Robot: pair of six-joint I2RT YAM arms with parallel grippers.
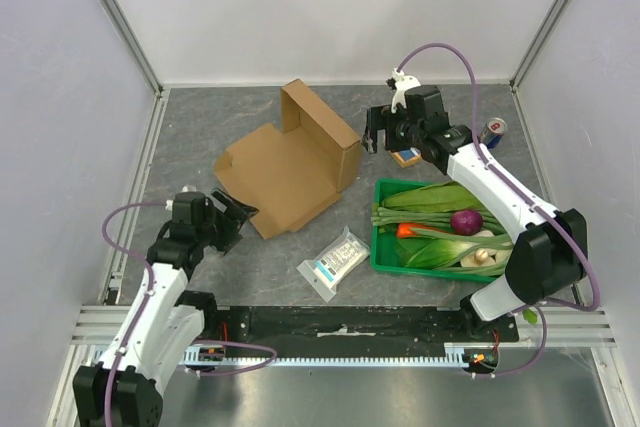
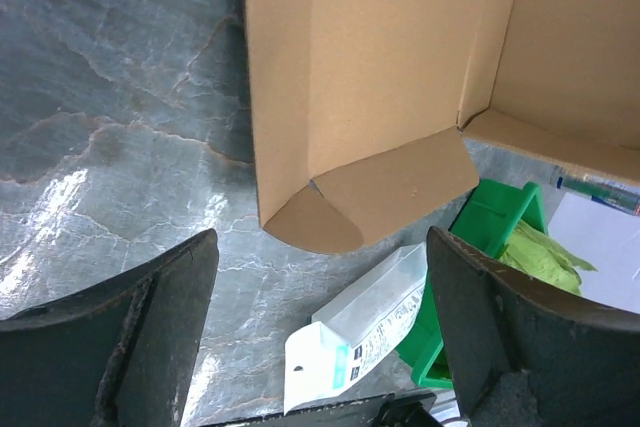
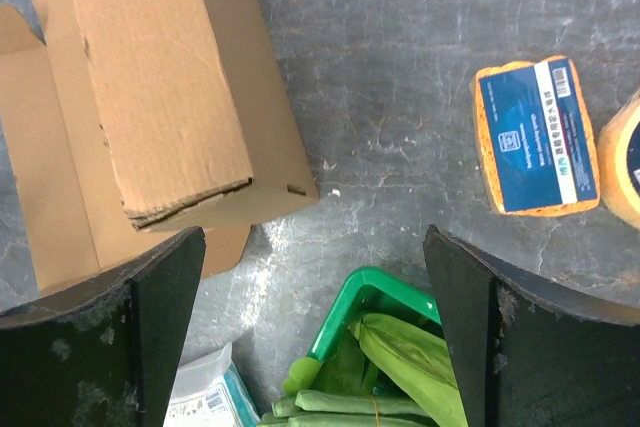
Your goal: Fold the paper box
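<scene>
My left gripper moves down and in toward the paper box [image 1: 290, 162] next, onto the box's thin edge beside the box's near corner [image 1: 257, 227]. That corner lines up between its open fingers.
The paper box [image 1: 290, 162] is a plain brown cardboard mailer lying open in the middle of the table, one wall panel standing up at its far right side. It shows in the left wrist view [image 2: 380, 77] and in the right wrist view [image 3: 160, 87]. My left gripper [image 1: 240, 215] is open and empty, just left of the box's near corner, low over the table. My right gripper [image 1: 378, 132] is open and empty, raised just right of the standing panel. Neither gripper touches the box.
A green crate [image 1: 385, 257] of vegetables stands right of centre. A white-and-blue packet [image 1: 334, 263] lies near the front. A small orange-and-blue pack [image 1: 406, 157] and a can [image 1: 492, 131] sit at the back right. Grey walls enclose the table.
</scene>
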